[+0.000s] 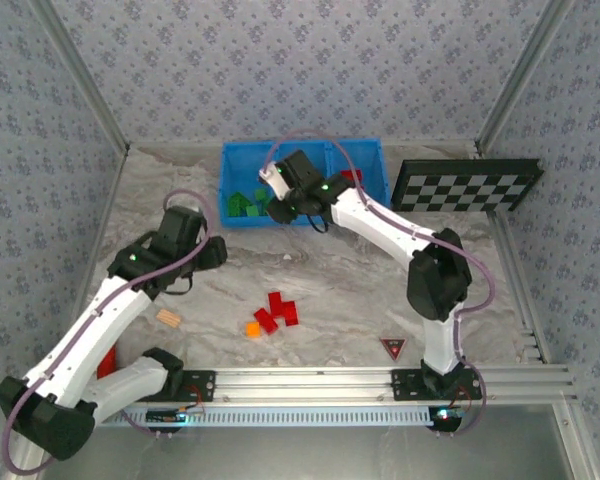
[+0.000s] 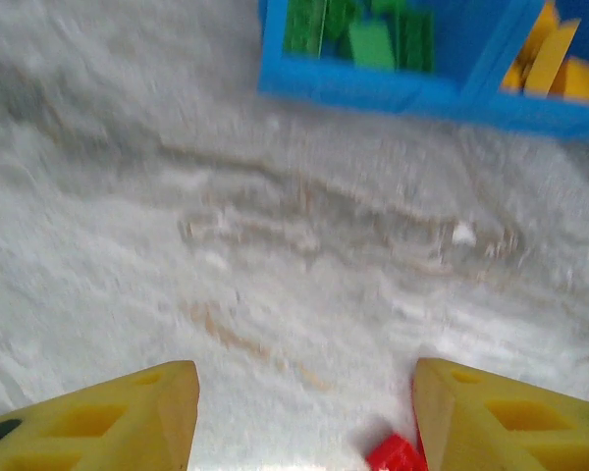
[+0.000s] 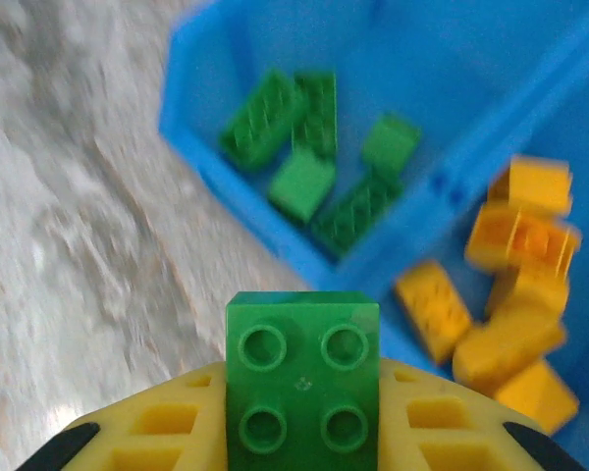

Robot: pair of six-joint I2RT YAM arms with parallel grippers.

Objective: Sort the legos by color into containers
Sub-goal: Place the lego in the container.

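Note:
My right gripper will next move the matching lego over to the container of green legos below, on the side away from the checkerboard, and then go down and let go of it.
My right gripper (image 3: 302, 424) is shut on a green lego (image 3: 302, 334), studs facing the camera, just above the front wall of the blue bin (image 3: 238, 211). Below it, the left container holds several green legos (image 3: 314, 172) and the middle one holds yellow legos (image 3: 515, 285). From above, the right gripper (image 1: 280, 203) hangs at the bin's (image 1: 226, 185) left compartment. My left gripper (image 2: 304, 397) is open high over the table, with a red lego (image 2: 395, 454) beside its right finger. Red legos (image 1: 280, 309) and an orange one (image 1: 252, 328) lie on the table.
A tan block (image 1: 169, 319) lies near the left arm, with a red cylinder (image 1: 106, 362) under it. A checkerboard (image 1: 467, 185) stands at the back right. A red triangle marker (image 1: 392, 347) sits near the front rail. Patterned walls close in the table.

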